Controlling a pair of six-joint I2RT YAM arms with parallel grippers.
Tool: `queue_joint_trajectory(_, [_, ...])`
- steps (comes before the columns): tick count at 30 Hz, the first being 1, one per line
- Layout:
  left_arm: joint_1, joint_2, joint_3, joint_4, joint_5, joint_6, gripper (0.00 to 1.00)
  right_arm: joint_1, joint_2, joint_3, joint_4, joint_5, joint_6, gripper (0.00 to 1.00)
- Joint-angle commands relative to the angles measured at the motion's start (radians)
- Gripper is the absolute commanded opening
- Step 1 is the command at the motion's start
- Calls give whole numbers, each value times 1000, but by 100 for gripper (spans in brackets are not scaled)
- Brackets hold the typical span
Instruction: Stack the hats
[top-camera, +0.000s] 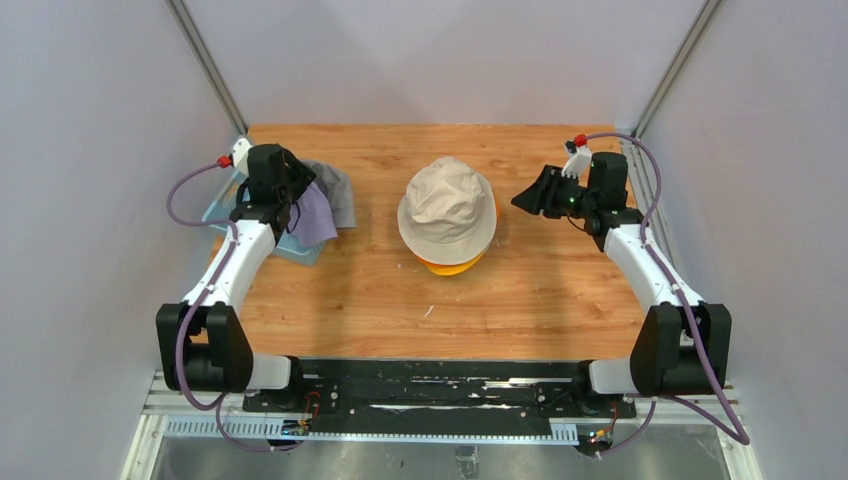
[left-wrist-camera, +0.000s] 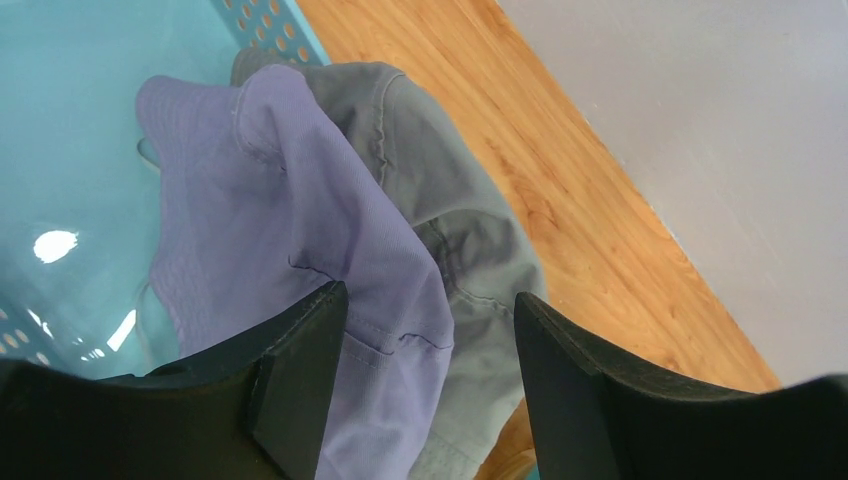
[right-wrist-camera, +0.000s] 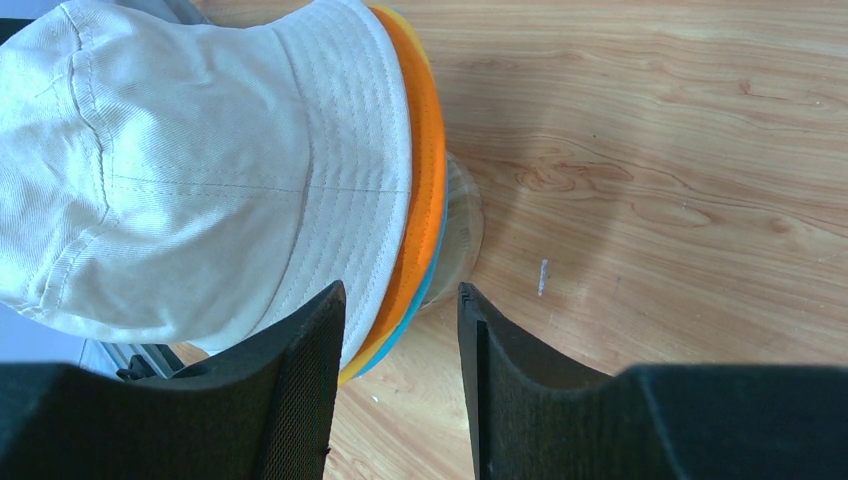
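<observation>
I will stay over the lavender hat (top-camera: 315, 215) next and close my left gripper's open fingers on the hat's raised fold between them.
A stack of hats stands mid-table with the beige hat (top-camera: 447, 205) on top and the orange hat's brim (top-camera: 455, 265) showing under it. In the right wrist view the beige hat (right-wrist-camera: 200, 170) lies over the orange (right-wrist-camera: 425, 180), thin teal (right-wrist-camera: 420, 290) and yellow (right-wrist-camera: 350, 372) brim edges. My right gripper (top-camera: 522, 200) (right-wrist-camera: 400, 300) is open and empty just right of the stack. The lavender hat (top-camera: 315, 215) (left-wrist-camera: 290, 200) and grey hat (top-camera: 342, 190) (left-wrist-camera: 450, 200) drape over the basket's edge. My left gripper (top-camera: 293, 205) (left-wrist-camera: 430, 310) is open right above them, with its jaws either side of the lavender fabric.
The light blue plastic basket (top-camera: 222, 215) (left-wrist-camera: 80, 100) sits at the table's left edge under the left gripper. The clear plastic stand's round base (right-wrist-camera: 465, 230) shows beneath the stack. Walls close in the back and both sides of the table (top-camera: 540, 290).
</observation>
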Motion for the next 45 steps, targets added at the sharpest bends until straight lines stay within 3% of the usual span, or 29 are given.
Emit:
queue_joint_trajectory(1, [0, -8, 26, -29, -27, 23, 67, -3, -15, -9, 21, -16, 7, 45])
queue_joint_trajectory(6, [0, 20, 29, -33, -23, 34, 65, -3, -14, -10, 26, -15, 9, 45])
queue_joint_trajectory(10, [0, 44, 21, -25, -15, 31, 55, -3, -12, -9, 26, -14, 9, 45])
queue_joint_trajectory(13, [0, 50, 14, -15, -10, 27, 36, -3, -10, -8, 26, -15, 9, 45])
queue_joint_trajectory(16, [0, 45, 10, -11, -12, 24, 3, -3, -11, -8, 26, -15, 9, 45])
queue_joint_trajectory(17, [0, 37, 11, -12, -11, 21, 1, -3, -11, -9, 27, -15, 9, 45])
queue_joint_trajectory(23, [0, -121, 9, 35, 43, 22, 0, -3, -12, -7, 28, -18, 10, 45])
queue_joint_trajectory(30, [0, -307, 42, 153, 215, -2, 0, -2, -27, -10, 32, -15, 10, 45])
queue_joint_trajectory(36, [-1, -302, -14, 512, 481, -152, 0, -2, -43, -8, 45, -15, 19, 45])
queue_joint_trajectory(41, [-1, -160, -28, 944, 664, -386, 0, -1, -55, -4, 50, -22, 25, 45])
queue_joint_trajectory(45, [-12, -38, -12, 1189, 725, -592, 0, -1, -68, 0, 67, -37, 37, 45])
